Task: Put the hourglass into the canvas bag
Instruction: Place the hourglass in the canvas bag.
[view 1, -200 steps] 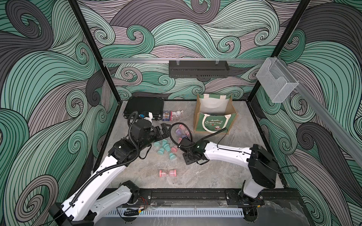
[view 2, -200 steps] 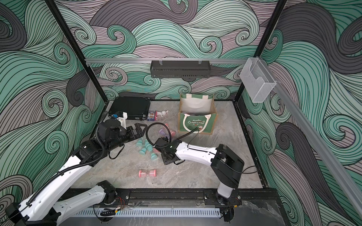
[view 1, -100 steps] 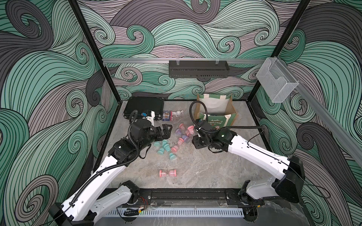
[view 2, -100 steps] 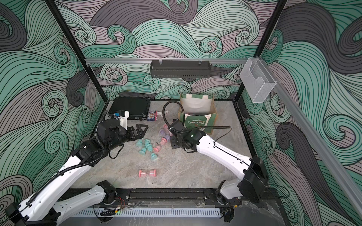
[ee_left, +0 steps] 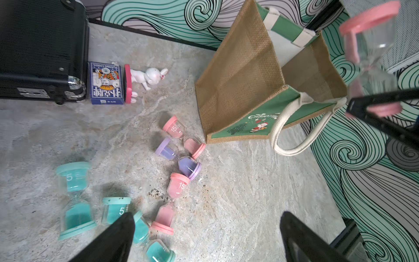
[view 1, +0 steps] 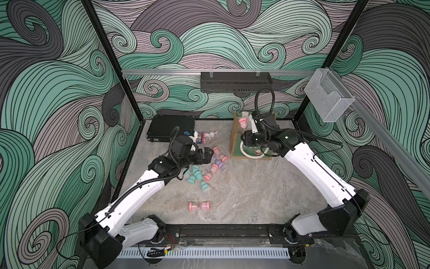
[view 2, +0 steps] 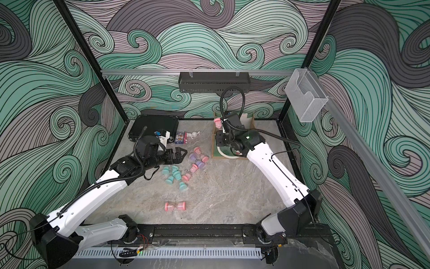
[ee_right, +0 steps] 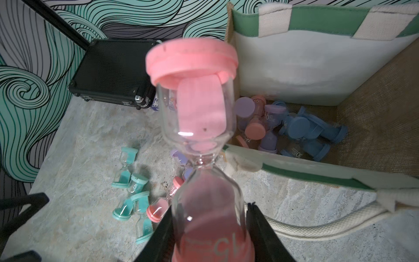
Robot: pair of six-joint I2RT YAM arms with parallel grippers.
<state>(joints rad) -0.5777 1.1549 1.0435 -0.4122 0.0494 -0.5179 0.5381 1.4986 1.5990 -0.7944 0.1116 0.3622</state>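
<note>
My right gripper moves outward and down to the canvas bag's opening (ee_right: 296, 124) next and releases the lower bulb of the pink hourglass.
My right gripper (ee_right: 207, 229) is shut on the lower bulb of a pink hourglass (ee_right: 201, 136), which stands upright in its grip. In both top views this hourglass (view 1: 243, 122) (view 2: 218, 122) hangs over the left rim of the canvas bag (view 1: 235, 137), a boxy tote with tan sides and a green front. Several blue, purple and pink hourglasses (ee_right: 294, 129) lie inside the bag. My left gripper (ee_left: 206, 226) is open and empty, hovering over a loose pile of teal, pink and purple hourglasses (view 1: 200, 172) on the table.
A single pink hourglass (view 1: 199, 206) lies apart near the table's front. A black hard case (view 1: 171, 128), a card box (ee_left: 105, 82) and a white rabbit figurine (ee_left: 149, 77) sit at the back left. The bag's rope handle (ee_left: 294, 145) hangs in front of the bag.
My right arm has swung from beside the hourglass pile up and back to the bag's rim, carrying the pink hourglass. The left arm has shifted a little to the right.
</note>
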